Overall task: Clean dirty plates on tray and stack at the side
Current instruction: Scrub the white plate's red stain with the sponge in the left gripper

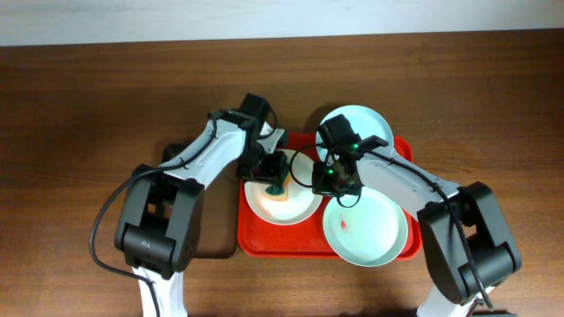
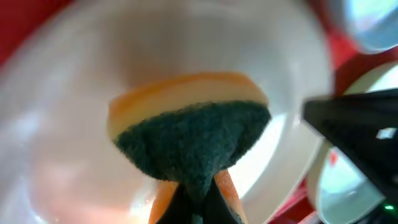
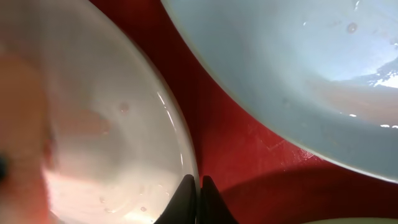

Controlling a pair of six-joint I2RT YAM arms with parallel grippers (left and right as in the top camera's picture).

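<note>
My left gripper rubs the sponge across the white plate next, then lifts. It then crosses to the narrow black tray [image 1: 214, 214] and lowers into it, as the black tray's bottom is empty.
The red tray [image 1: 264, 239] holds three plates. The white plate [image 1: 295, 207] lies at its left, the pale blue plate [image 1: 361, 123] at the back, and the mint green plate [image 1: 374, 231], with a small red smear, at the front right. My left gripper [image 1: 273, 176] is shut on a green and yellow sponge [image 2: 193, 127] and presses it onto the white plate [image 2: 56, 124]. My right gripper [image 1: 329, 180] is shut on the white plate's right rim [image 3: 177, 134]; its fingers [image 3: 198, 199] pinch the rim over the tray [image 3: 249, 143].
A narrow black tray [image 1: 218, 239] lies left of the red tray, under my left arm. Both arms cross over the tray's back half. The pale blue plate [image 3: 298, 68] sits close behind my right gripper. Brown tabletop [image 1: 79, 106] surrounds everything.
</note>
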